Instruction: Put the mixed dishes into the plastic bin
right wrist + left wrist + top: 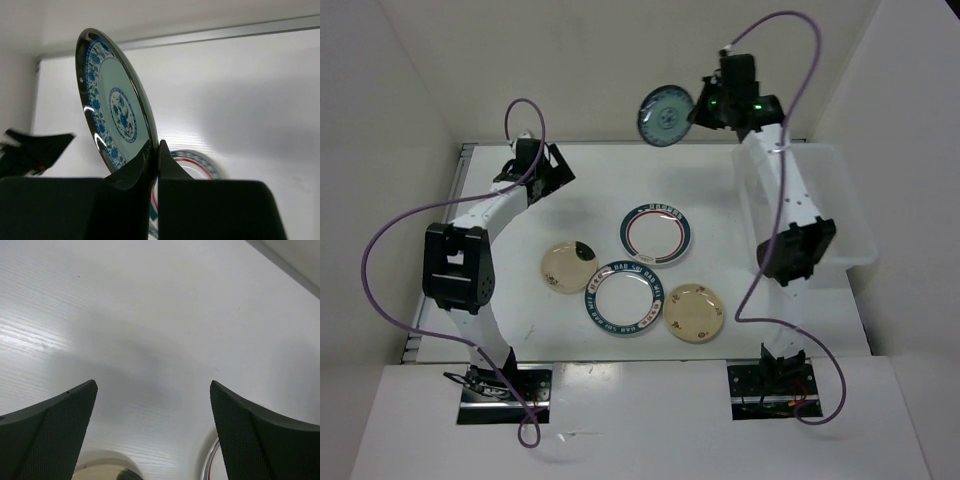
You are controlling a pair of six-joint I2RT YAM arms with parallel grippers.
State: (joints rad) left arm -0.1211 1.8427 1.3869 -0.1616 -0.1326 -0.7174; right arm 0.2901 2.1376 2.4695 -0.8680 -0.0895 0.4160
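The saucer hangs outside the plastic bin, so the right gripper will next swing right in the top view to the bin below it, go down and release.
My right gripper is shut on the rim of the teal-blue saucer and holds it high at the back, left of the plastic bin. In the right wrist view the saucer stands on edge between my fingers. Two white plates with teal rims lie mid-table. Two cream flower plates lie beside them. My left gripper is open and empty above bare table at the back left. The clear cup is out of view.
White walls enclose the table at the back and sides. The bin sits at the right edge, partly behind my right arm. Purple cables loop from both arms.
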